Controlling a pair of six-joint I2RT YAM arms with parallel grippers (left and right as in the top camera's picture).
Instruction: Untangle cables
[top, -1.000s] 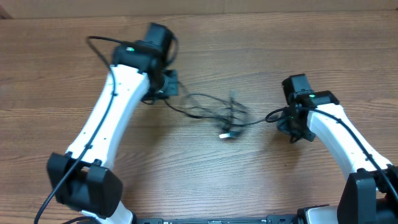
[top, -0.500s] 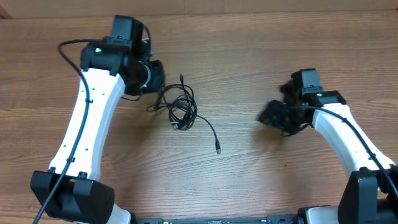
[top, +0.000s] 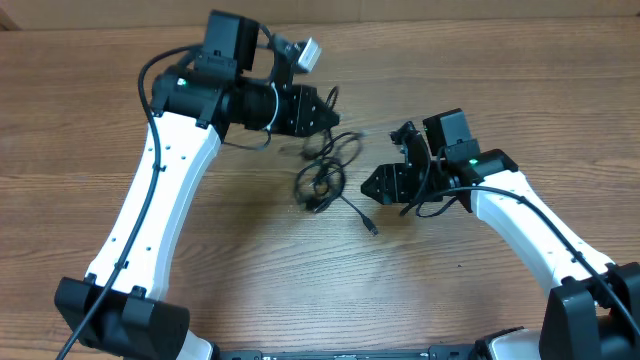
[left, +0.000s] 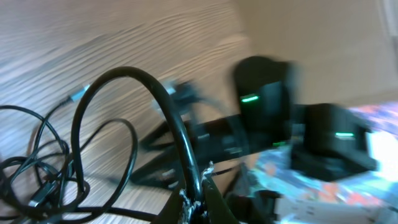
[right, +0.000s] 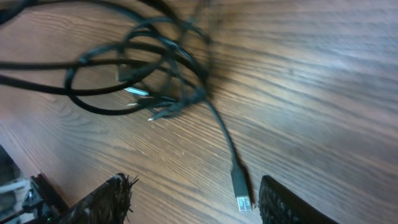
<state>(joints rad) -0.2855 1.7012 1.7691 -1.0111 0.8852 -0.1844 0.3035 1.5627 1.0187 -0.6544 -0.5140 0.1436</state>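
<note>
My left gripper will swing to the left in the overhead view, with its fingers tipping down, to pull the piece of cable aside before letting go next, because it still runs into the tangle (right: 155, 87).
The cables (top: 320, 178) are thin black cords lying in a tangled bundle at the table's middle. One strand rises from the bundle to my left gripper (top: 318, 110), which is shut on it above the table. In the left wrist view the pinched cord (left: 124, 76) arches up from my left gripper (left: 199, 200). A loose end with a USB plug (top: 372, 228) trails out to the lower right. My right gripper (top: 385, 162) stands open just right of the bundle. The right wrist view shows the plug (right: 241, 190) between the open fingers of my right gripper (right: 196, 202), close to the right fingertip (right: 286, 205), with the tangle (right: 155, 87) beyond.
The wooden table (top: 250, 260) fills the view. A small white-grey block (top: 305, 52) shows above the left wrist. In the left wrist view the right arm (left: 267, 106) is a blurred shape behind the cord.
My left gripper has swung right, still shut on the cord, and the bundle has shifted right with it. My right gripper has opened and moved left to the loose plug end.
</note>
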